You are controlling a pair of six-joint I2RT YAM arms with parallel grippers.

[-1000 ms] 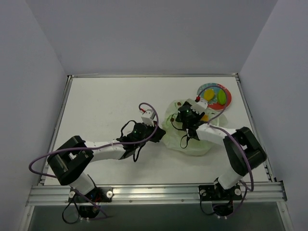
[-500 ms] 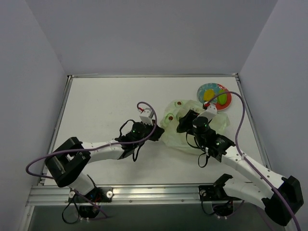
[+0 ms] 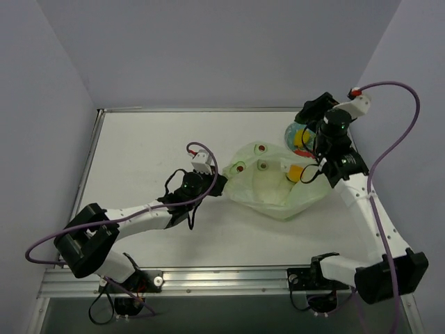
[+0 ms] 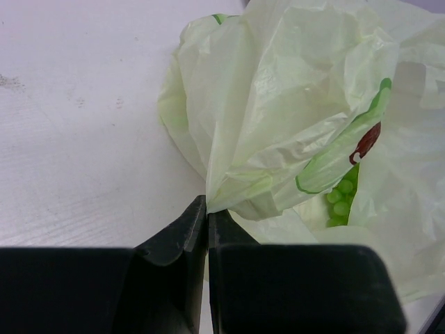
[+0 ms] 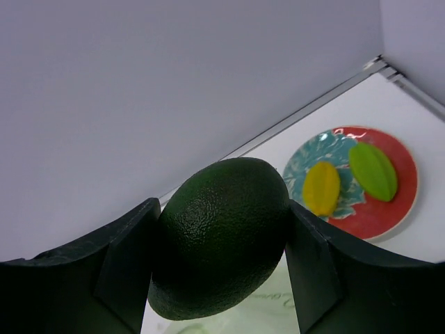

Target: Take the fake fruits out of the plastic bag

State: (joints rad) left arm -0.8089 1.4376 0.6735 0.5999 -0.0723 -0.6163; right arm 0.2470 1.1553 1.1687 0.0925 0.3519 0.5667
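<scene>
Next, my right gripper will move down to the plate's near red part below it and release the dark green avocado (image 5: 219, 236) there, since that part of the plate is empty.
The pale green plastic bag (image 3: 274, 188) lies crumpled at mid-table. My left gripper (image 3: 213, 182) is shut on its left edge; the left wrist view shows the jaws (image 4: 207, 209) pinching a fold of the bag (image 4: 278, 104). Green grapes (image 4: 341, 198) are printed on the film, and a small yellow-orange fruit (image 3: 295, 172) lies in the bag's right side. My right gripper (image 3: 308, 115) is raised at the back right, shut on a dark green avocado (image 5: 219, 236). A yellow fruit (image 5: 321, 188) and a lime-green fruit (image 5: 373, 170) lie on the plate.
The red-and-teal floral plate (image 5: 400, 209) sits at the back right corner, partly hidden under my right arm in the top view (image 3: 293, 132). The table's raised rim (image 3: 222, 109) and the walls run close behind it.
My right gripper has come up out of the bag and swung to the back right, above the plate, with the avocado in it. My left gripper keeps its hold on the bag and has shifted slightly left.
</scene>
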